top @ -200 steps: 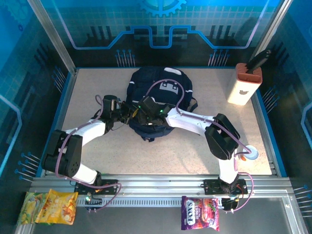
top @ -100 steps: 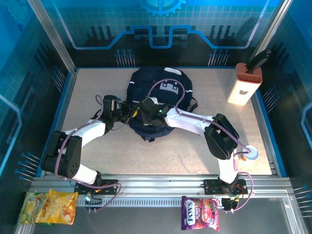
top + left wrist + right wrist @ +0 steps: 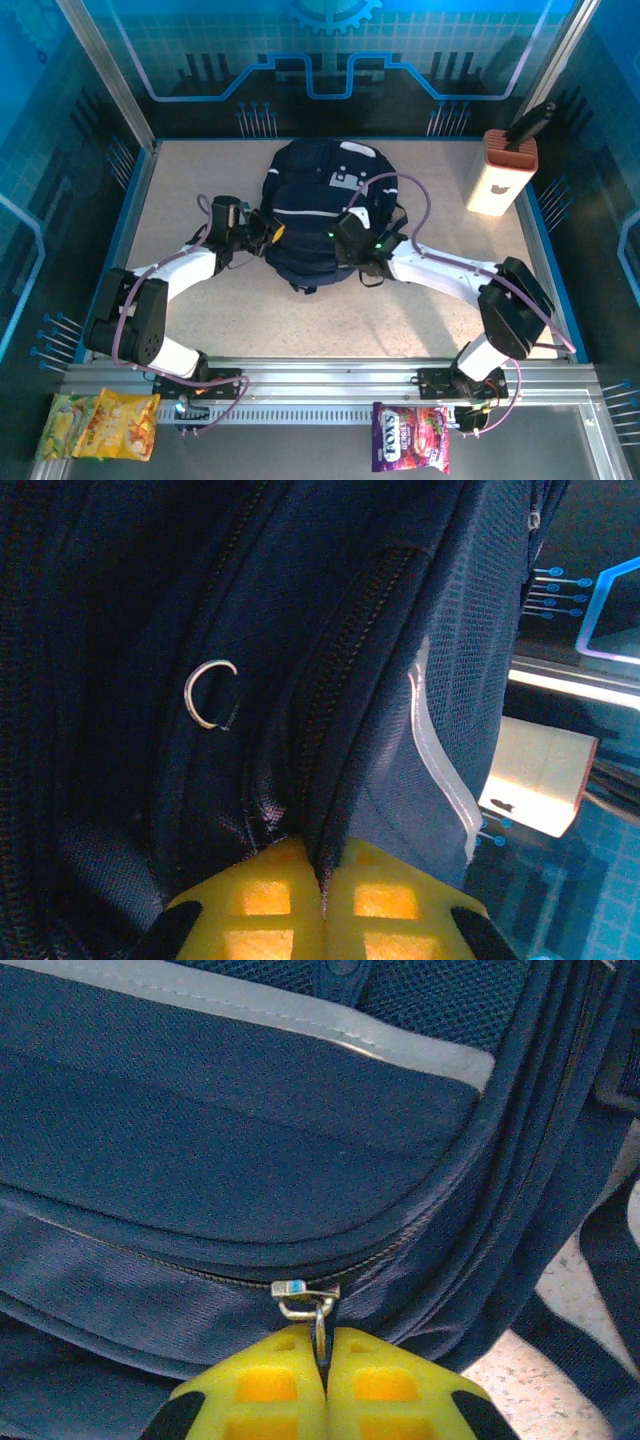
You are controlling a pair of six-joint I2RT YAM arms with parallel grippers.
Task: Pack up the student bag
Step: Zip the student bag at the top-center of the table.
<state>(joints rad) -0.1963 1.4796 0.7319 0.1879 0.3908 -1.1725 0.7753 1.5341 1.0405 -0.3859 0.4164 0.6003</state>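
The zipper line continues past the slider, so my right gripper will next round the bag's curved corner [image 3: 416,1230] toward the strap and release the zipper pull.
The student bag [image 3: 318,192], dark navy with thin white stripes, lies in the middle of the table. My left gripper [image 3: 271,232] is at its left side, and its yellow fingertips [image 3: 255,895] are shut on a fold of bag fabric beside a zipper line [image 3: 335,670]. A loose metal ring pull [image 3: 210,693] hangs on the fabric above them. At the bag's front right, my right gripper [image 3: 348,228] is shut on the zipper pull [image 3: 319,1322], which hangs from a silver slider [image 3: 303,1289].
A white holder with a dark tool in it [image 3: 500,172] stands at the back right of the table. A yellow snack pack [image 3: 100,425] and a purple one [image 3: 410,437] lie in front of the rail, off the table.
My right gripper has moved to the right along the bag's front, away from the left gripper, and has drawn the zipper pull along. The left arm has not moved.
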